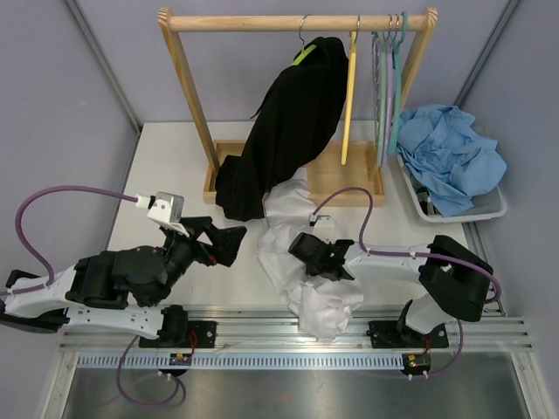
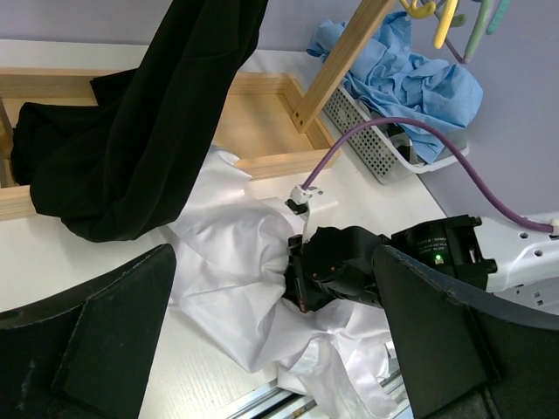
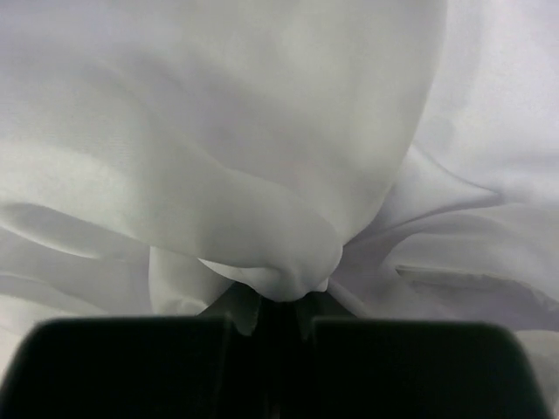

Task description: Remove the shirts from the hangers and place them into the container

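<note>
My right gripper lifts, moves outward and lowers onto the container's light blue garment (image 1: 449, 161) to release next, since the white shirt (image 1: 281, 216) lies free of any hanger.
The white shirt (image 1: 281, 216) lies crumpled on the table between the arms, spilling over the front edge. My right gripper (image 1: 297, 249) (image 3: 279, 301) is shut on a fold of this white shirt (image 3: 262, 131). In the left wrist view the same pinch shows at the right gripper (image 2: 297, 284) on the white shirt (image 2: 227, 253). My left gripper (image 1: 229, 237) (image 2: 271, 349) stands open just left of the cloth, holding nothing. The black shirt (image 1: 288, 122) (image 2: 131, 148) hangs from a lime green hanger (image 1: 304, 54) on the rack, its tail resting in the base. The container (image 1: 454, 214) stands at the right.
A wooden rack (image 1: 297, 22) spans the back, with a bare yellow hanger (image 1: 348, 105) and several more hangers (image 1: 386, 87) at its right end. A light blue garment (image 1: 450, 148) (image 2: 410, 78) is heaped in the container (image 2: 367, 131). A purple cable (image 1: 349, 196) arcs over the right arm.
</note>
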You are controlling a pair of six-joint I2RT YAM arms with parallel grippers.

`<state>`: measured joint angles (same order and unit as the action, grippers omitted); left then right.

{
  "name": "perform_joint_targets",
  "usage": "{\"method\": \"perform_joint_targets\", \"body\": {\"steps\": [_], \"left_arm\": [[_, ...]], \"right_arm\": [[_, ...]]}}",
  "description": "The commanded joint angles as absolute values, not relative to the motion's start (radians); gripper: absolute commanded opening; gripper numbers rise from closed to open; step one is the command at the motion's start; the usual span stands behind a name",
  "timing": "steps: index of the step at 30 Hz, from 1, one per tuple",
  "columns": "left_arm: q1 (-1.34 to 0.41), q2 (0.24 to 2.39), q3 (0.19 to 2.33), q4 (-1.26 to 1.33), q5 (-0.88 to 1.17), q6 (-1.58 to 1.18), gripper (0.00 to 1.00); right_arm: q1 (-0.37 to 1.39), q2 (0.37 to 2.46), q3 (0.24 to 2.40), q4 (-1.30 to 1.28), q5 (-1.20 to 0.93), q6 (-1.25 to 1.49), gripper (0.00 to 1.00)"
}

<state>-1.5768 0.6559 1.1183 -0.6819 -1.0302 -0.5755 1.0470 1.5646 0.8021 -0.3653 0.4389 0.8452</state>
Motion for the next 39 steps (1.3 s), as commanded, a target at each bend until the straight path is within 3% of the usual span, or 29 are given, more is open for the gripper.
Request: {"method": "perform_joint_targets", "body": {"steps": [1, 10, 16, 22, 28, 30, 32, 39], "left_arm": [[-1.582, 0.655, 1.115, -0.661, -1.058, -0.604, 0.99], [-1.582, 0.672, 1.13, -0.667, -1.049, -0.601, 0.99], [-1.583, 0.698, 1.154, -0.687, -1.039, -0.606, 0.99], [-1.583, 0.713, 1.183, -0.716, -1.032, -0.618, 0.99], [-1.583, 0.733, 1.204, -0.716, -1.017, -0.609, 0.99], [-1.583, 0.738, 1.206, -0.71, -1.015, -0.603, 0.99], [-1.582, 0.744, 1.209, -0.704, -1.011, -0.598, 0.99], [-1.582, 0.73, 1.216, -0.68, -1.006, -0.558, 0.99]], "right_arm": [[1.049, 1.438, 0.756, -0.497, 0.595, 0.969, 0.0], [1.049, 0.939, 0.862, -1.084, 1.02, 1.299, 0.0], [1.046, 0.916, 1.115, -1.63, 1.273, 1.68, 0.0], [0.947, 0.89, 1.268, -1.597, 1.374, 1.498, 0.0], [0.786, 0.905, 1.344, -1.13, 1.385, 0.831, 0.0], [0.697, 0.881, 1.321, -0.817, 1.26, 0.503, 0.0], [0.519, 0.854, 1.293, -0.628, 1.102, 0.343, 0.0], [-0.039, 1.116, 1.479, -0.612, 0.694, 0.362, 0.0]]}}
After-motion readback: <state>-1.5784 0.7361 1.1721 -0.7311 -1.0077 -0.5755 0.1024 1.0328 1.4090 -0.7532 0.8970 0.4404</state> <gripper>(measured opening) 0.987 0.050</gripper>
